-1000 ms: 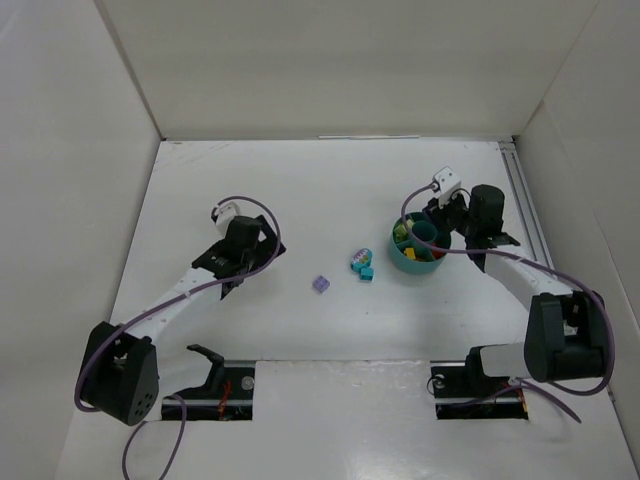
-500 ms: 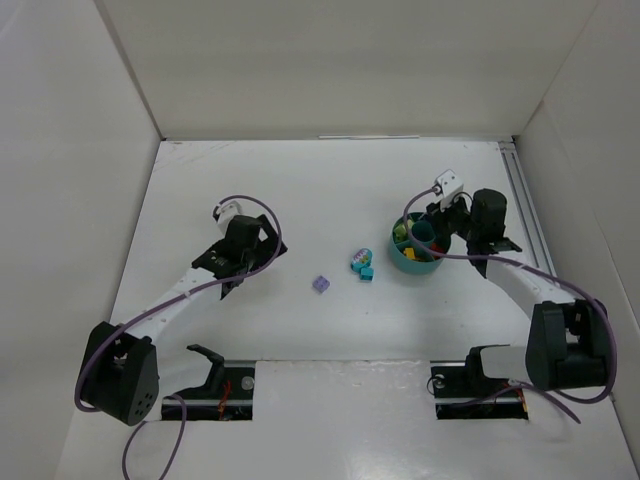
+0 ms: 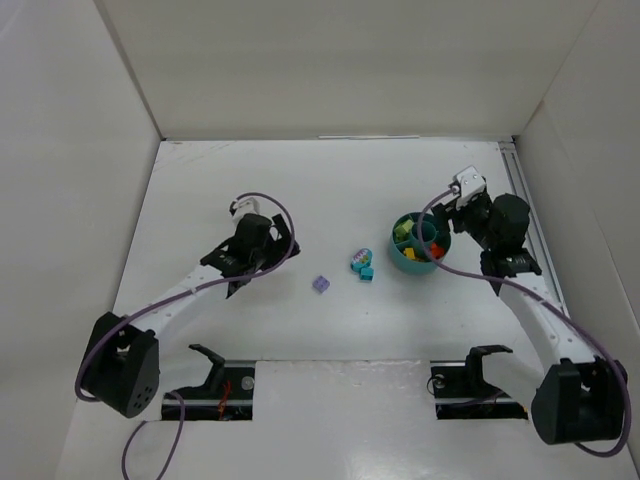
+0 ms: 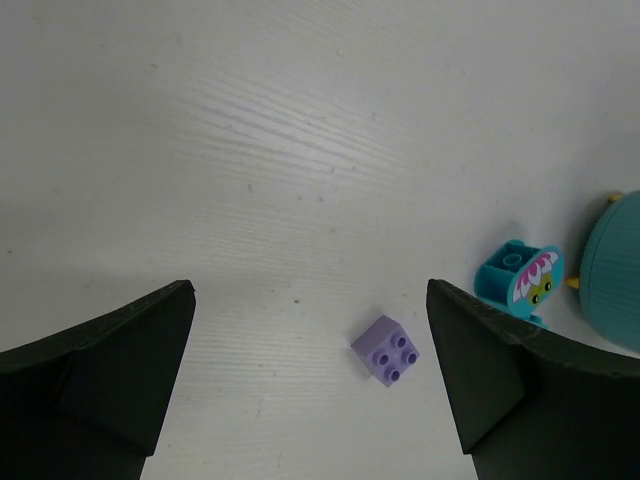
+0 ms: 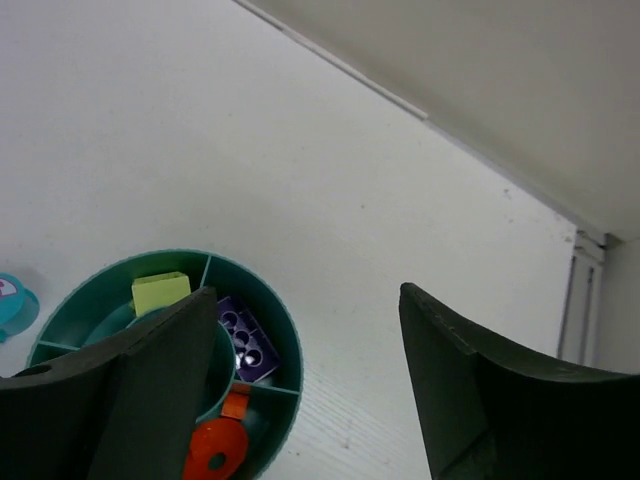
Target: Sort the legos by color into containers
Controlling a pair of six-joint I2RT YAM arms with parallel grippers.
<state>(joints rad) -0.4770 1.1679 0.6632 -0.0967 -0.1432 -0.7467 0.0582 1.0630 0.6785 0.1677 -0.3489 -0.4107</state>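
Observation:
My left gripper should lower its open fingers around the lavender brick [image 3: 321,284] [image 4: 386,350], which lies alone below and to the gripper's right in the top view.
A teal bowl [image 3: 410,262] with inner dividers sits right of centre; the right wrist view shows a light green brick [image 5: 160,292], a purple brick [image 5: 243,338] and a red-orange piece [image 5: 212,450] in separate compartments of the bowl [image 5: 290,340]. My right gripper [image 3: 450,226] [image 5: 305,295] hangs open and empty by the bowl's right rim. A lavender brick [image 3: 321,284] [image 4: 385,349] lies alone on the table. Cyan bricks [image 3: 362,264] [image 4: 518,280] rest just left of the bowl [image 4: 615,270]. My left gripper [image 3: 268,258] [image 4: 310,295] is open, with the lavender brick ahead of its fingers, towards the right one.
White walls enclose the table on the left, back and right. A metal rail [image 3: 525,205] runs along the right edge behind the right arm. Two black mounts [image 3: 215,365] [image 3: 485,360] stand at the near edge.
My right gripper has opened and drawn back to the right, off the bowl. The left arm has shifted a little to the right, towards the lavender brick.

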